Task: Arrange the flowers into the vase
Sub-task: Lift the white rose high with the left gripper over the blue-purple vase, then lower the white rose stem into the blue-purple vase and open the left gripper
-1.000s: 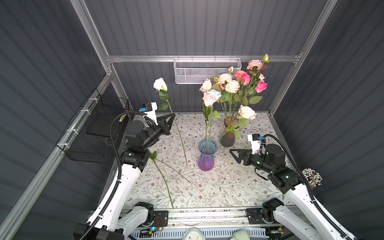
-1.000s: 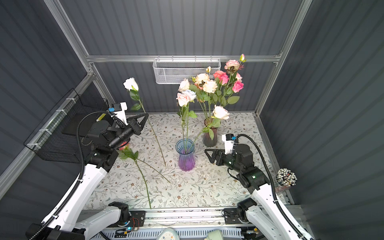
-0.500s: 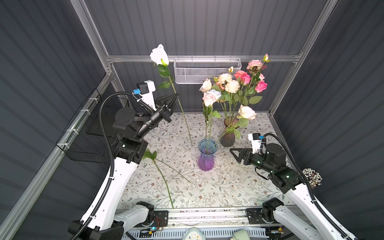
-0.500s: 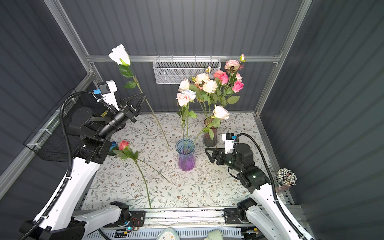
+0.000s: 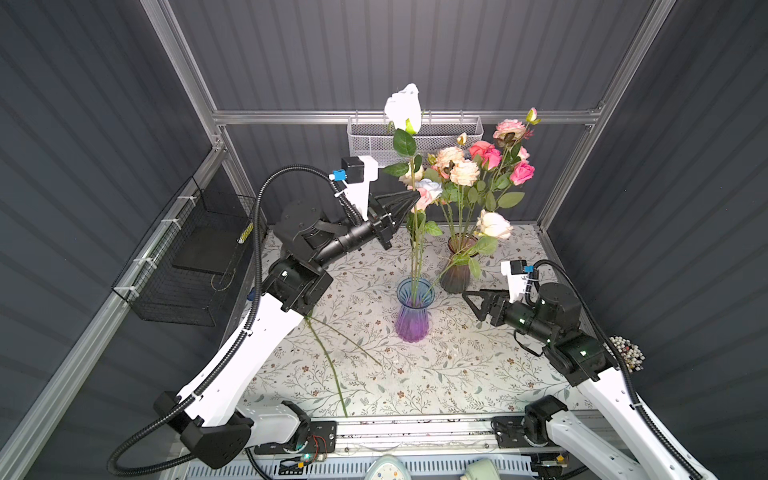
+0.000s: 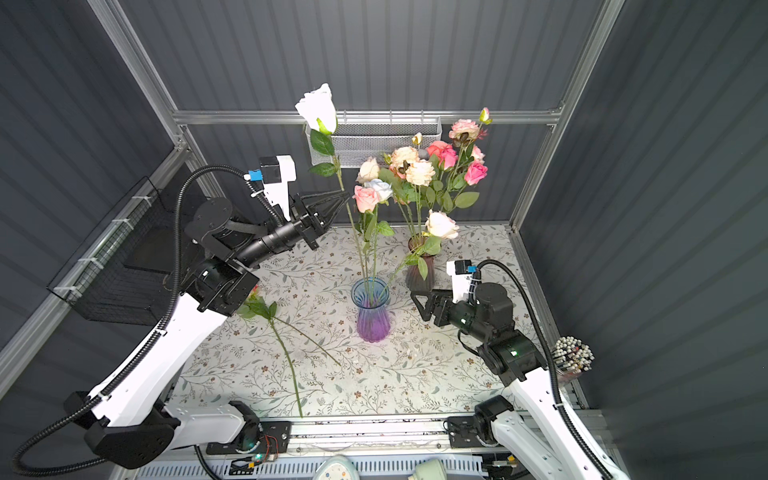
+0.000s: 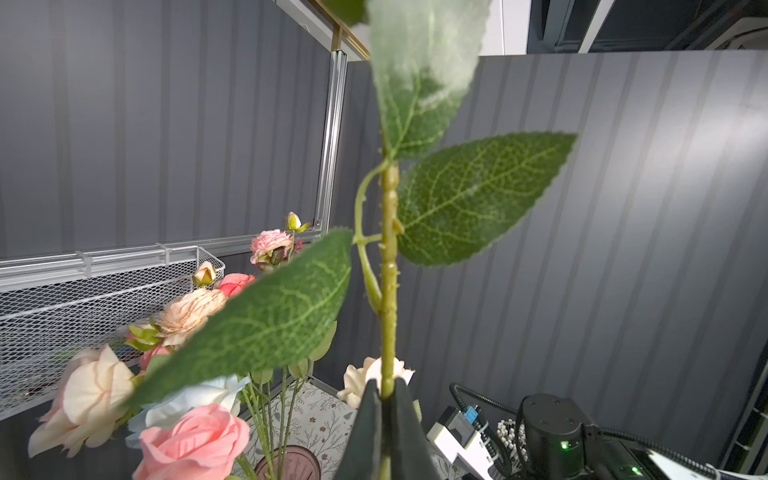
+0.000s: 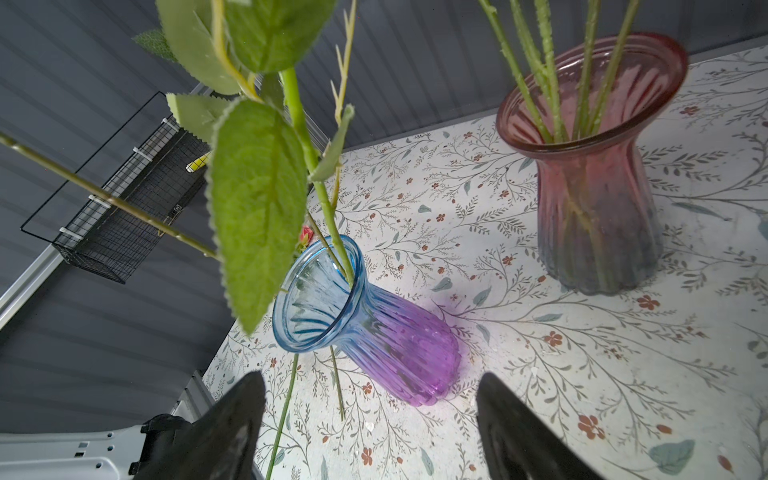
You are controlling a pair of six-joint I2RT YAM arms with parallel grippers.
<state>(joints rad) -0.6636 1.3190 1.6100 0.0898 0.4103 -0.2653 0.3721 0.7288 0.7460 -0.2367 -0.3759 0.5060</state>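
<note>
My left gripper lowers the white rose's stem into the opening of the blue-and-purple vase [image 5: 413,309] next and releases it, since the rose's bloom stands far above the others.
My left gripper [image 5: 415,198] [image 6: 345,195] [image 7: 386,390] is shut on the stem [image 7: 389,257] of a white rose [image 5: 402,106] [image 6: 318,106], held upright and high, above and just left of the blue-and-purple vase [image 5: 413,309] [image 6: 371,309] [image 8: 365,328]. A leaf hides the stem's lower end near the vase mouth. That vase holds a pink rose [image 6: 365,198] and a pale one. Another flower [image 5: 328,365] [image 6: 286,361] lies on the table by the left arm. My right gripper [image 5: 469,301] [image 6: 417,301] [image 8: 370,376] stands open and empty, just right of the vase.
A dark red vase [image 5: 457,268] [image 8: 594,174] with several roses stands behind the blue one. A silver mesh basket [image 5: 453,139] hangs on the back wall and a black wire basket [image 5: 187,266] on the left wall. A bundle of white-tipped sticks [image 5: 627,357] sits at the right edge.
My left arm has lifted the white rose and carried it right, from over the table's left side to above the blue vase. The right arm has moved slightly up and to the right.
</note>
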